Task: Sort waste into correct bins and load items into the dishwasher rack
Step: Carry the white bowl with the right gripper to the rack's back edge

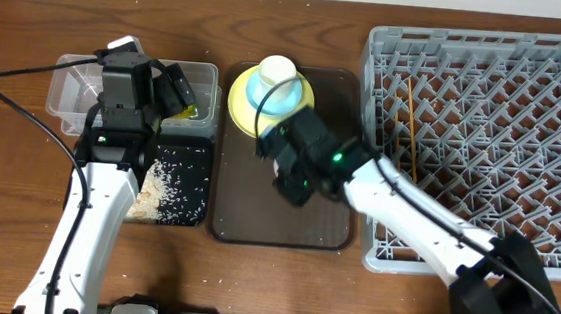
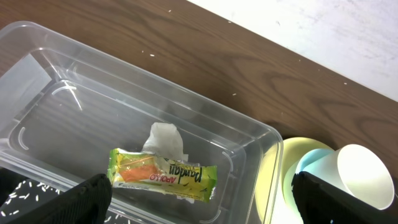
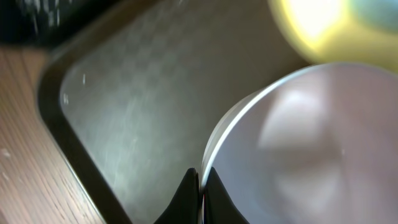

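Observation:
The bowl goes up, swings outward and tilts in my right gripper next, then comes down onto the grey rack's far corner (image 1: 400, 66), where the slots are empty.
In the left wrist view, a crumpled white tissue (image 2: 165, 140) and a green-and-orange snack wrapper (image 2: 163, 174) lie inside the clear tub (image 2: 56, 106). My left gripper (image 2: 205, 208) hovers open above them, holding nothing. The black tray (image 1: 189, 152) beside the tub holds loose rice (image 1: 163, 188). A white cup (image 1: 277, 73) stands in a light blue bowl (image 1: 287, 101) on the yellow-green plate (image 1: 239, 104). My right gripper (image 3: 201, 190) is shut on the rim of the white bowl (image 3: 298, 143) over the brown tray (image 3: 143, 112). Two chopsticks (image 1: 410, 127) lie in the grey rack (image 1: 505, 105).
The brown serving tray (image 1: 281, 217) sits between the bins and the rack. The left arm (image 1: 109, 164) crosses the tub (image 1: 70, 95) and black tray. The right arm (image 1: 416, 213) reaches across the rack's near left corner. Bare wooden table lies in front.

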`<state>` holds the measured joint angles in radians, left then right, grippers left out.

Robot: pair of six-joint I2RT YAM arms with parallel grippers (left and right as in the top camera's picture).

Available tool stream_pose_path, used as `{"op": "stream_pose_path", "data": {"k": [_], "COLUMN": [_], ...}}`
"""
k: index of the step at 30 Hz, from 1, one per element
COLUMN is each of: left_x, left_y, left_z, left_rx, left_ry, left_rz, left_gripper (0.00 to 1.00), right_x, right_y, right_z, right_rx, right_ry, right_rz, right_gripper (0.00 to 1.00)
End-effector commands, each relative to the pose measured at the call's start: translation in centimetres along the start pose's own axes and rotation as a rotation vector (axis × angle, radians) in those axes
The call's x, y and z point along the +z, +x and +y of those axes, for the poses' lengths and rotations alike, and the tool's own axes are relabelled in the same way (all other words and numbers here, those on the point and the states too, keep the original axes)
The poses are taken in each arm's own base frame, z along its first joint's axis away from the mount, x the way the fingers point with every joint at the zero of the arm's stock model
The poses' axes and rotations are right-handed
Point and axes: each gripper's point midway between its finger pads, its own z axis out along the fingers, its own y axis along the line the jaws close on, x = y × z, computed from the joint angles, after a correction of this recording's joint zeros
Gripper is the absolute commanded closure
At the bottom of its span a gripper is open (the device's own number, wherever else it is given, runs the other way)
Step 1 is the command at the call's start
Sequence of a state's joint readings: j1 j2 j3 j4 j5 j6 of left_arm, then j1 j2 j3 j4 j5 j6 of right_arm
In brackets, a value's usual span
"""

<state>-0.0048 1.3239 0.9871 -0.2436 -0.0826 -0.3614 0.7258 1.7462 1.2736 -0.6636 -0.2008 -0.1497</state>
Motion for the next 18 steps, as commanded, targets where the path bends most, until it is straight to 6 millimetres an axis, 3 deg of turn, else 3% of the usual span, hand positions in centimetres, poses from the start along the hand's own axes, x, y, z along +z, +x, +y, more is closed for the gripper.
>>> {"op": "stream_pose_path", "data": {"k": [1, 6, 11, 15, 18], "left_x": [-0.4, -0.4, -0.4, -0.4, -0.4], "left_y": [-0.9, -0.9, -0.9, -0.9, -0.9], "left_z": [-0.1, -0.1, -0.1, -0.1, -0.1], "left_rx": [0.005, 0.005, 0.005, 0.005, 0.005], "left_ry": [-0.004, -0.004, -0.004, -0.004, -0.004], "left_rz": [-0.024, -0.024, -0.024, -0.024, -0.024], "left_gripper": [0.05, 0.05, 0.05, 0.05, 0.05], "right_x": [-2.5, -7.0, -13.2, -18.2, -20.7], "right_y": [-3.6, -7.5, -10.3, -10.2, -8.9], "right_z": [-1.4, -4.9, -10.0, -15.5, -19.3], "right_rx": [0.136, 0.263, 0.311, 0.301, 0.305], "right_ry": [-0.072, -0.215, -0.399, -0.406, -0.335], "right_rz": [-0.108, -0.296, -0.573, -0.759, -0.838], "right_gripper": [0.99, 0.99, 0.99, 0.99, 0.99]}}
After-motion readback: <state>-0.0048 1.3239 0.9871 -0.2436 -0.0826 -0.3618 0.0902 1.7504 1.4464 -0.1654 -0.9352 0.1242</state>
